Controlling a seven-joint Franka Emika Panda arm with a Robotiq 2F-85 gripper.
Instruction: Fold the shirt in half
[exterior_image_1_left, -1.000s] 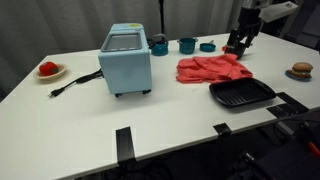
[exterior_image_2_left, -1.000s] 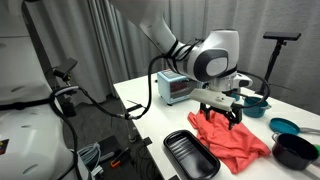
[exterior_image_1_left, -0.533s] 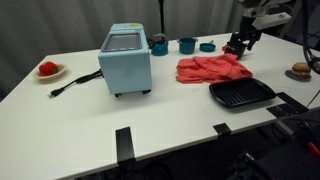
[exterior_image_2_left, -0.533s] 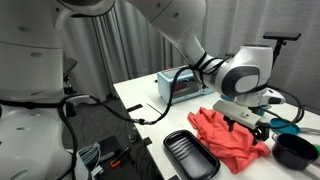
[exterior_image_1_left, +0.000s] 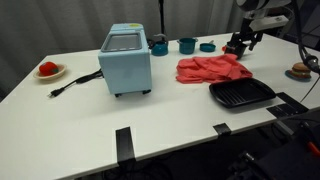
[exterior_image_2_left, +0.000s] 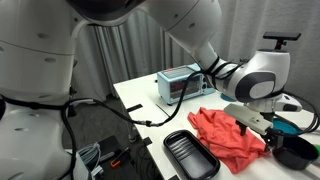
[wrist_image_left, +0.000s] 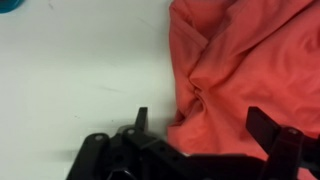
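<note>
I should move my open gripper down onto the fold at the cloth's edge (exterior_image_1_left: 239, 66) (wrist_image_left: 191, 118) next and close it there, since that fold is already below the gap between its fingers.
The shirt (exterior_image_1_left: 212, 69) is a crumpled red cloth lying on the white table; it also shows in an exterior view (exterior_image_2_left: 232, 139) and fills the right half of the wrist view (wrist_image_left: 250, 70). My gripper (exterior_image_1_left: 238, 44) hangs at the shirt's far right edge, well above the table. In an exterior view (exterior_image_2_left: 262, 127) it sits over the shirt's far side. In the wrist view the gripper (wrist_image_left: 203, 120) is open, its two fingers wide apart above a fold at the cloth's edge. Nothing is held.
A black tray (exterior_image_1_left: 241, 94) lies in front of the shirt. A light-blue toaster oven (exterior_image_1_left: 126, 59) stands mid-table with its cord (exterior_image_1_left: 70, 86). Teal cookware stands at the back. A red fruit on a plate (exterior_image_1_left: 48, 70) is far left, a burger (exterior_image_1_left: 301, 70) far right.
The gripper has moved across and down toward the shirt's far right edge; the arm's wrist has swung across the exterior view. The shirt has not moved.
</note>
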